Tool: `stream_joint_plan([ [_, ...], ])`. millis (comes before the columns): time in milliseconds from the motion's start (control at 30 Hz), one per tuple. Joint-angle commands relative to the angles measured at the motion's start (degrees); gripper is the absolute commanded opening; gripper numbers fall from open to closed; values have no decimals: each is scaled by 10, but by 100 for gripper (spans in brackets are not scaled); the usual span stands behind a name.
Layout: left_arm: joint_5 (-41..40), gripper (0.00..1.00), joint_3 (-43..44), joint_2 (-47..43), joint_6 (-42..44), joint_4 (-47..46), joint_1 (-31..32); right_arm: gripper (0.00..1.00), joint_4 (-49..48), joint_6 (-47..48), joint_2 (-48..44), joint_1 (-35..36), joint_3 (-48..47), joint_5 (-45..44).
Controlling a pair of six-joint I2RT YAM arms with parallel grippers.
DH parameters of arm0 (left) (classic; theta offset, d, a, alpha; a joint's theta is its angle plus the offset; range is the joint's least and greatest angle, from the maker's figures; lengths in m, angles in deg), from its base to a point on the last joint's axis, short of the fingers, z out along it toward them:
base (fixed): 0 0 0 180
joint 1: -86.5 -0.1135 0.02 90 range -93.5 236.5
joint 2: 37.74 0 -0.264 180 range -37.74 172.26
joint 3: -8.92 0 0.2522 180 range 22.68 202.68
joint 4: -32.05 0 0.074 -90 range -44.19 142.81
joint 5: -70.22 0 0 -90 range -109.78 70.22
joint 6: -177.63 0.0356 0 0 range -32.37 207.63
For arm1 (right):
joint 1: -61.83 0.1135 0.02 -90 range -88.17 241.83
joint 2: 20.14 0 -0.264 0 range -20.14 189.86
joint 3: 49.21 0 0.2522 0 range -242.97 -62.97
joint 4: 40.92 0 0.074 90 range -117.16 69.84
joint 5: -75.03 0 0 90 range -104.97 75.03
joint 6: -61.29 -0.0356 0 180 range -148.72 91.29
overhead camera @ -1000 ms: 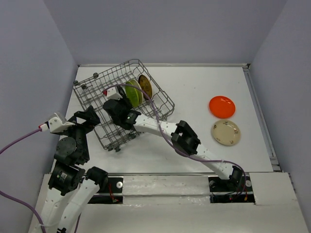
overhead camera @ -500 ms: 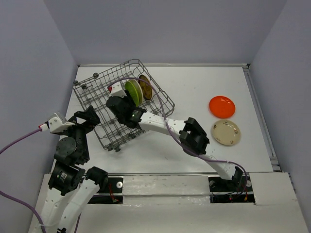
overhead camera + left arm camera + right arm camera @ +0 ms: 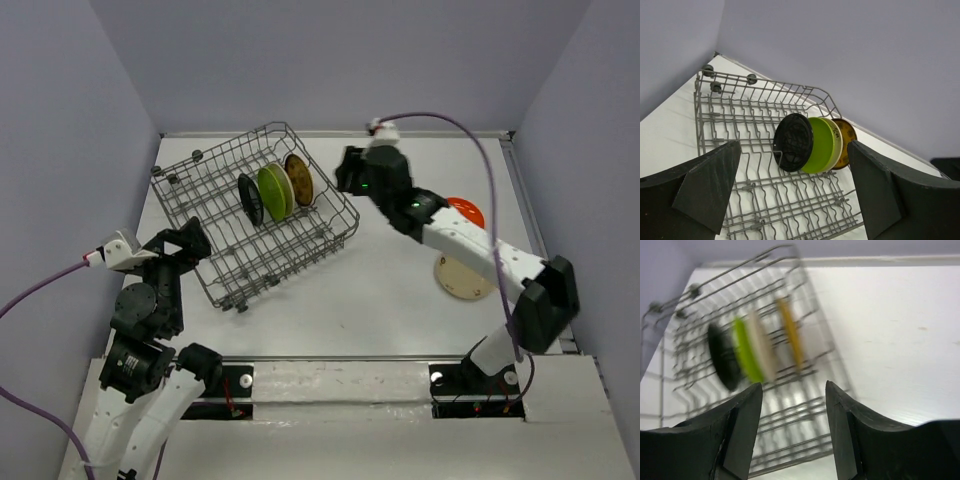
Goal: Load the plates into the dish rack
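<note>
Next I will swing my right gripper to the right in the top view, down onto the orange plate's edge by the plate's raised rim, because that plate still lies unracked.
The grey wire dish rack (image 3: pixel 215 250) stands at the back left. A black plate (image 3: pixel 250 199), a lime green plate (image 3: pixel 272 190), a cream plate (image 3: pixel 286 187) and a brown-yellow plate (image 3: pixel 299 178) stand on edge in it. An orange plate (image 3: pixel 467 212), partly hidden by my right arm, and a beige plate (image 3: pixel 462 277) lie flat on the table at the right. My right gripper (image 3: pixel 347 174) is open and empty, just right of the rack. My left gripper (image 3: pixel 190 240) is open and empty at the rack's near left corner. The left wrist view shows the rack (image 3: pixel 740 115) and the black plate (image 3: pixel 793 142).
The white table ends at a raised rim (image 3: pixel 535 240) on the right and purple walls behind and at both sides. The right wrist view is blurred; it shows the rack (image 3: pixel 790 410) and its plates below the open fingers.
My right gripper has left the rack and swung up and to the right, past the rack's right edge. The black plate now stands in the rack with the other plates. The left arm has not moved.
</note>
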Motion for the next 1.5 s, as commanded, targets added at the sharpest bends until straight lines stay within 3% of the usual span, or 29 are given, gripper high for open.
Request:
stream_joint_plan([
  [0, 55, 99, -3, -3, 16, -52, 7, 58, -9, -87, -140, -209, 200, 150],
  [33, 57, 99, -3, -3, 17, -53, 9, 58, -10, -91, -162, -299, 227, 189],
  [133, 66, 99, -3, -5, 19, -55, 15, 57, -17, -105, -216, -435, 304, 279],
  [167, 68, 99, -3, -5, 20, -56, 16, 57, -34, -113, -218, -512, 320, 303],
  [267, 70, 99, -5, -8, 23, -57, 19, 52, -55, -137, -172, -622, 353, 374],
  [367, 70, 99, -6, -10, 24, -57, 24, 48, -101, -161, -132, -676, 370, 425],
  [667, 74, 99, -7, -15, 26, -57, 32, 54, -120, -164, 20, -699, 340, 417],
  [900, 74, 99, -7, -14, 27, -58, 33, 49, -149, -179, 95, -699, 335, 457],
  [1000, 75, 99, -7, -12, 27, -58, 34, 29, -161, -193, 121, -699, 333, 466],
  [1033, 75, 99, -7, -12, 27, -58, 34, 12, -163, -200, 126, -699, 331, 466],
  [1067, 74, 99, -7, -12, 27, -58, 34, 7, -165, -208, 129, -699, 329, 465],
  [1200, 73, 99, -8, -7, 29, -59, 33, 7, -181, -222, 94, -699, 324, 448],
  [1333, 74, 99, -7, -2, 28, -59, 33, 7, -155, -220, -9, -661, 295, 389],
  [1400, 80, 99, -9, 1, 28, -63, 31, 7, -52, -175, -75, -575, 238, 229],
  [1467, 79, 99, -8, 8, 29, -64, 28, 7, -20, -129, -120, -504, 202, 137],
])
